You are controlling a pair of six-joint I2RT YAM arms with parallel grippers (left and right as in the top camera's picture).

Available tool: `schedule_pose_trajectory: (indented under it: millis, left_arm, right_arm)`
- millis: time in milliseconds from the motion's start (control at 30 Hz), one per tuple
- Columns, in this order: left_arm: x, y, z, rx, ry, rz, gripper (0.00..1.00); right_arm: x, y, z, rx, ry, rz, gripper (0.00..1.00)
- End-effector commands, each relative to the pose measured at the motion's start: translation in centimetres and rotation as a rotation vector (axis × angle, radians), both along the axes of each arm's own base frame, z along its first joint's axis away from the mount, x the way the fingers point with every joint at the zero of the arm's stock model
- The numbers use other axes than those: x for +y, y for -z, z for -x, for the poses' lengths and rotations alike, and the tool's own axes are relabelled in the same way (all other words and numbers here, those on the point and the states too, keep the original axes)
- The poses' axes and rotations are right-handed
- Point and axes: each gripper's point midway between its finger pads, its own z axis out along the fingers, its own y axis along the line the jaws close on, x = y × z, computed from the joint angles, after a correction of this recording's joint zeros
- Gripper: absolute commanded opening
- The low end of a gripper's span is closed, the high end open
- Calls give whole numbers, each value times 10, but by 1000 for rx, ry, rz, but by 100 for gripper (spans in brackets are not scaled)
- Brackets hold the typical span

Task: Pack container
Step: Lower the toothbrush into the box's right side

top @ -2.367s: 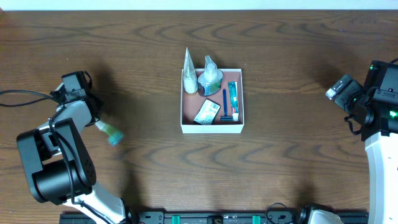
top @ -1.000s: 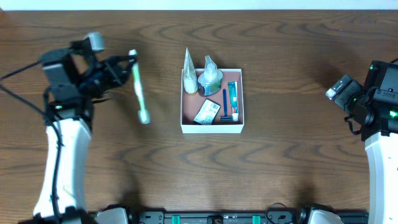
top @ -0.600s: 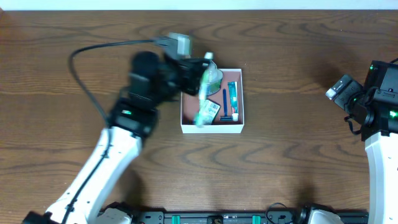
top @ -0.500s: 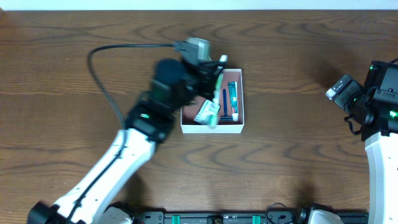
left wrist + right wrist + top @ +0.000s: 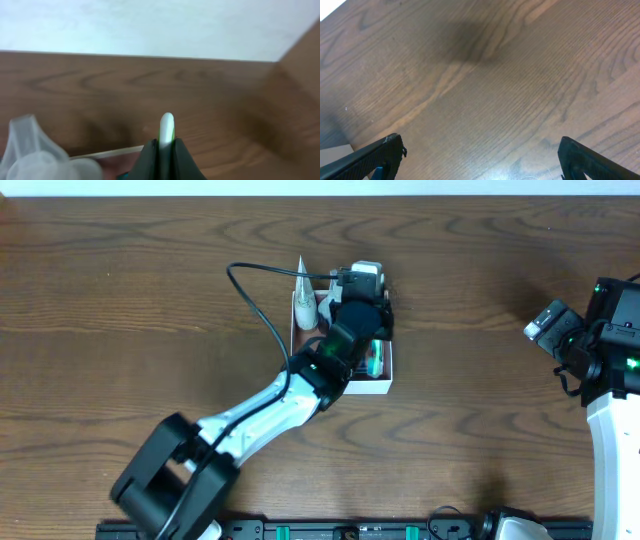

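Observation:
The spot beside the teal tube (image 5: 377, 358) is below and back from my left gripper. My left gripper needs to turn clockwise in the overhead view next, then move back and down and release.
The container (image 5: 378, 387), a shallow white box with a reddish-brown inside, sits mid-table. It holds a white cone-shaped tube (image 5: 303, 298), a teal toothpaste tube (image 5: 377, 358) and other toiletries, partly hidden by my left arm. My left gripper (image 5: 364, 308) hangs over the box's far right part. In the left wrist view it (image 5: 164, 146) is shut on a green-and-white toothbrush (image 5: 166, 125), with the box's rim (image 5: 107, 152) just below. My right gripper (image 5: 548, 323) is far right, open and empty over bare wood (image 5: 480, 155).
A clear plastic item (image 5: 30, 155) inside the box shows blurred at the left of the left wrist view. The left arm's black cable (image 5: 262, 305) loops over the table left of the box. Dark wood table (image 5: 480, 440) lies all around.
My left arm has swung from the table's left side to over the container, carrying the toothbrush with it. The right arm has not moved.

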Motion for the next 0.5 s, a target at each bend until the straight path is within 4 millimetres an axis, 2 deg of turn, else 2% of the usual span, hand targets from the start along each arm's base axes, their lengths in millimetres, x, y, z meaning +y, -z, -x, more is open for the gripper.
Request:
schedule_pose_trajectory:
  millis: [0,200,467]
  left_arm:
    - [16,-5,-15,-29,-77,-11,6]
    - [21,-2,-17,-22,-86,-19,6]
    - [18,21,-6,65,-37,-75,6]
  right_arm:
    - [-5,-5,1,-11,18,12,99]
    - [-5,-5,1,-11,18,12,99]
    - [-5,-5,1,-11,18,12,99]
